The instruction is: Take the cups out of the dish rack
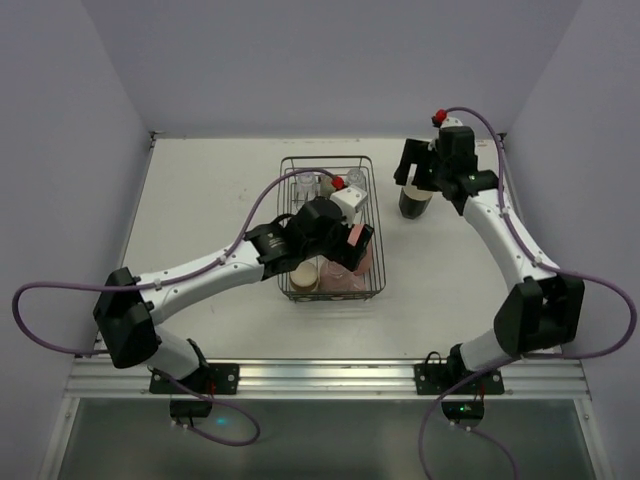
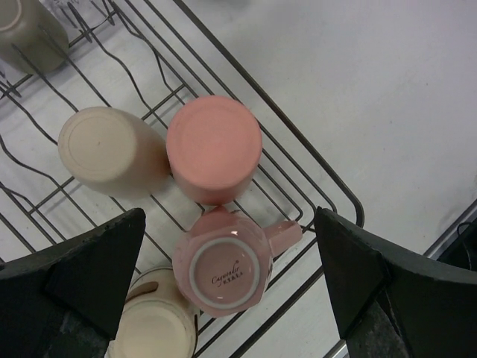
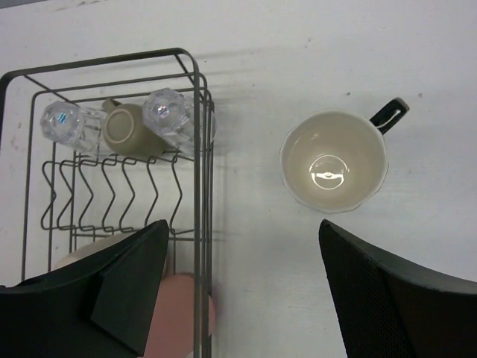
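Observation:
The tumbler's bottom faces up uncovered. I next need to move my left gripper from the handled cup to the upturned pink tumbler [image 2: 214, 148] and down into the rack [image 1: 325, 159].
The black wire dish rack [image 1: 325, 159] stands mid-table. My left gripper [image 1: 345, 240] hovers open over its near right corner. In the left wrist view [image 2: 227, 276] its jaws straddle an upside-down pink handled cup [image 2: 223, 270] without touching it. Beside it are an upturned pink tumbler [image 2: 214, 148], a beige cup [image 2: 104, 149] and a cream cup [image 2: 156, 328]. My right gripper [image 1: 413, 180] is open and empty [image 3: 242, 291] above the table between the rack and the black mug [image 3: 334, 160]. The mug stands upright on the table with a cream inside [image 1: 414, 203].
Two clear glasses [image 3: 61, 121] [image 3: 168, 112] and a grey-brown cup [image 3: 125, 128] sit at the rack's far end behind the divider prongs [image 3: 112, 194]. A pink tumbler [image 3: 179, 313] shows through the rack's right wall [image 3: 200, 186]. Grey walls enclose the table.

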You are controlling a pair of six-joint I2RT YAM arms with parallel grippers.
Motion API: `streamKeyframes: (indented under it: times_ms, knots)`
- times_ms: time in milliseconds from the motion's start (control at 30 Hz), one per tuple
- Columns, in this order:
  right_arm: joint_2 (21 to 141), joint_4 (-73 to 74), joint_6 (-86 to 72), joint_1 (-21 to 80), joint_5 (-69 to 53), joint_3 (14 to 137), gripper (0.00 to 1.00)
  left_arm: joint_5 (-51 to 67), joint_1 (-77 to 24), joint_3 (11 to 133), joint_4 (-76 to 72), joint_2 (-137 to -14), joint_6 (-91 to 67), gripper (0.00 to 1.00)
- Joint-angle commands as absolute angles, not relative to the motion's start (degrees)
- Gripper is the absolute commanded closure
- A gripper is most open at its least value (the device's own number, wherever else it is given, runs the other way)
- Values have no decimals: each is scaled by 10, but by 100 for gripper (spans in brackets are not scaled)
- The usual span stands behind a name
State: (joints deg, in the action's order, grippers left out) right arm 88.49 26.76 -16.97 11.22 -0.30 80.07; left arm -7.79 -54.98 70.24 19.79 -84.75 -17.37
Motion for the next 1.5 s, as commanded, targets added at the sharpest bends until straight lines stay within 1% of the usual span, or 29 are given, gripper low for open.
streamKeyframes:
  times_ms: [0,33,133,233,433,533,567,633,733,767,833,867,967,1100,1267,1367,1400,1467]
  knots:
    - [798,180,-214,112,-53,719,17,-111,-554,740,166,-883,-167,0]
    - [776,148,-220,112,-63,680,17,-120,-554,743,166,-890,-166,0]
    - [696,105,-241,112,-101,613,18,-127,-554,750,156,-916,-163,0]
    - [637,85,-257,112,-123,569,18,-127,-554,758,143,-941,-158,2]
    - [574,78,-267,115,-150,526,18,-139,-553,770,114,-973,-149,5]
    - [564,81,-267,117,-150,519,18,-141,-553,780,111,-990,-144,9]
    - [560,82,-267,116,-146,517,18,-142,-553,783,113,-999,-143,11]
    - [554,83,-265,117,-141,516,18,-143,-553,784,113,-1005,-142,13]
    - [545,81,-271,116,-151,514,18,-145,-553,781,102,-1010,-142,22]
    - [542,82,-272,116,-156,515,18,-146,-553,781,98,-1010,-141,29]
    - [538,81,-273,117,-160,515,19,-148,-553,783,98,-1010,-140,37]
    - [535,81,-274,117,-160,514,19,-149,-553,783,98,-1006,-141,47]
    - [524,76,-285,116,-169,514,19,-151,-553,782,97,-984,-141,59]
    - [503,35,-317,117,-195,492,18,-158,-553,780,89,-928,-145,65]
    - [458,-52,-378,117,-239,454,18,-177,-553,755,59,-847,-159,73]
    - [433,-104,-416,117,-266,425,17,-183,-553,730,26,-797,-177,74]
    - [427,-115,-424,117,-271,411,16,-184,-552,721,17,-783,-184,74]
    - [410,-147,-450,117,-278,396,8,-182,-551,701,-27,-743,-211,77]
